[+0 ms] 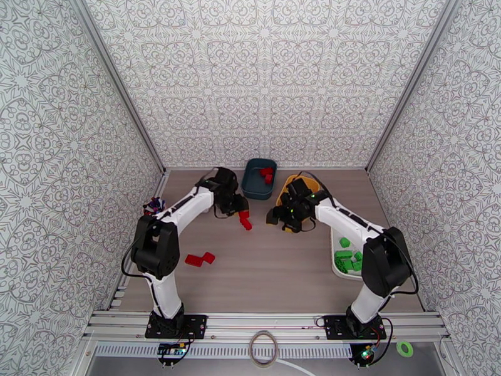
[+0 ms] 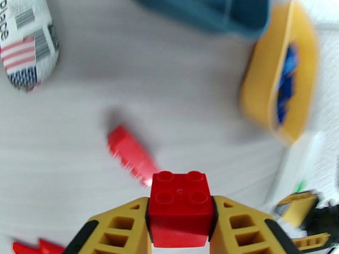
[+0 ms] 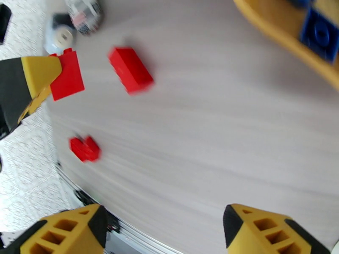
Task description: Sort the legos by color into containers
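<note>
Legos of the same red already lie inside the dark teal container [image 1: 253, 183], so the left gripper will next move outward over it and release the red lego into it.
My left gripper [image 1: 241, 211] [image 2: 180, 221] is shut on a red lego [image 1: 243, 215] [image 2: 180, 202], held above the table; from the right wrist view that lego [image 3: 67, 75] shows beside a left fingertip [image 3: 29, 77]. A long red lego [image 1: 247, 225] [image 2: 129, 153] [image 3: 130, 69] lies just below it. Two more red legos [image 1: 200, 259] [image 3: 84, 148] lie nearer the front left. The dark teal container [image 1: 253, 183] [image 2: 212, 13] holds red legos [image 1: 268, 175]. The yellow container [image 1: 289, 183] [image 2: 258, 98] [image 3: 271, 22] holds blue legos [image 2: 286, 81] [image 3: 320, 34]. The white tray [image 1: 332, 245] holds green legos [image 1: 346, 257]. My right gripper [image 1: 274, 215] [image 3: 165, 231] is open with nothing in it, over bare table near the yellow container.
A striped red-white packet [image 2: 25, 47] [image 3: 83, 12] and a small white gadget [image 3: 63, 34] lie at the left. A pink cup of pens [image 1: 153, 205] stands by the left wall. The two grippers hang close together mid-table. Patterned walls enclose three sides.
</note>
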### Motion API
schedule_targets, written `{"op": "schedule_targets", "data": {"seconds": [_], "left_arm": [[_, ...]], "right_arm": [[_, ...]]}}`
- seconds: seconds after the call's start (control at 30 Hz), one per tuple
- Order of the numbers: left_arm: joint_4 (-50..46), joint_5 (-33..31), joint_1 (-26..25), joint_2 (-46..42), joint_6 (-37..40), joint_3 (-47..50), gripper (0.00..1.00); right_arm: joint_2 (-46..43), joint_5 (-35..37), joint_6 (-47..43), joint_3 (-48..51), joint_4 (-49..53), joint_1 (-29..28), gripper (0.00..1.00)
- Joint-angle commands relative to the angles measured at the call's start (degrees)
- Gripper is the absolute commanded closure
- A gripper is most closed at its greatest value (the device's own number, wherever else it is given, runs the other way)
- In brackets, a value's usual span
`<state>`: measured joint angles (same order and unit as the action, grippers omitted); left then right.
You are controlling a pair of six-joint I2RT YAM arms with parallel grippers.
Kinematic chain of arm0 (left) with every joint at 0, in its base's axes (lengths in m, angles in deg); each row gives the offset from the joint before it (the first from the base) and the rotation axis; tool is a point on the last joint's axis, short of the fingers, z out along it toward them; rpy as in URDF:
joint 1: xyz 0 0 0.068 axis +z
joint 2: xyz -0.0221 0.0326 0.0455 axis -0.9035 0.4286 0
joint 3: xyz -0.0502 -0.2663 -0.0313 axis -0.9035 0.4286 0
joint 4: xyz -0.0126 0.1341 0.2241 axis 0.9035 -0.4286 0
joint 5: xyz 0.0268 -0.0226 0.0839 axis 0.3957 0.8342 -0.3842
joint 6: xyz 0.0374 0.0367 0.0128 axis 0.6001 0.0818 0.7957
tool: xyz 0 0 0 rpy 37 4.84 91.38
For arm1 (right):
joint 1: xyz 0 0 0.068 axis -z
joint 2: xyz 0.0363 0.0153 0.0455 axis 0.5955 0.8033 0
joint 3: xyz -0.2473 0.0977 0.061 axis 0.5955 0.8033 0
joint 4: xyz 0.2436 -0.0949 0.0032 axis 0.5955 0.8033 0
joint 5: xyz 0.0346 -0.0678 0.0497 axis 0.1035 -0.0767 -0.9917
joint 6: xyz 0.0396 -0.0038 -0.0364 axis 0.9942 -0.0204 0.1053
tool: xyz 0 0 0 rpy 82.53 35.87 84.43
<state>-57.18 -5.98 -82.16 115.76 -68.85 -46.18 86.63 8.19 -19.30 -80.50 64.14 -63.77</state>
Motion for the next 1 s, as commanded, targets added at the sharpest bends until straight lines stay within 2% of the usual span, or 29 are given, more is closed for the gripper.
{"op": "schedule_targets", "data": {"seconds": [0.0,0.37,0.43,0.53,0.67,0.8,0.97], "left_arm": [[10.7,8.6,3.0,4.3,-9.0,-2.7,0.71],[12.4,11.1,4.6,23.3,-17.8,-27.9,0.69],[12.4,11.6,4.5,26.4,-19.4,-32.8,0.62],[13.1,12.2,4.5,29.6,-21.1,-37.3,0.44],[13.1,11.9,4.4,28.9,-20.5,-37.8,0.33],[9.8,9.8,4.0,24.4,-16.5,-34.2,0.29],[0.7,1.9,2.3,15.6,-8.7,-26.1,0.24]], "right_arm": [[1.8,-3.0,1.3,-3.5,-0.9,1.5,0.24],[7.7,-4.3,-0.3,-11.6,2.1,5.9,0.24],[9.1,-4.3,-0.8,-14.1,3.3,6.5,0.24],[10.7,-4.0,-1.7,-17.4,5.1,6.7,0.24],[11.2,-3.1,-2.4,-18.7,6.2,6.8,0.24],[10.9,-2.8,-3.0,-17.3,6.7,6.7,0.24],[9.4,-0.6,-4.7,-14.5,8.6,6.7,0.24]]}}
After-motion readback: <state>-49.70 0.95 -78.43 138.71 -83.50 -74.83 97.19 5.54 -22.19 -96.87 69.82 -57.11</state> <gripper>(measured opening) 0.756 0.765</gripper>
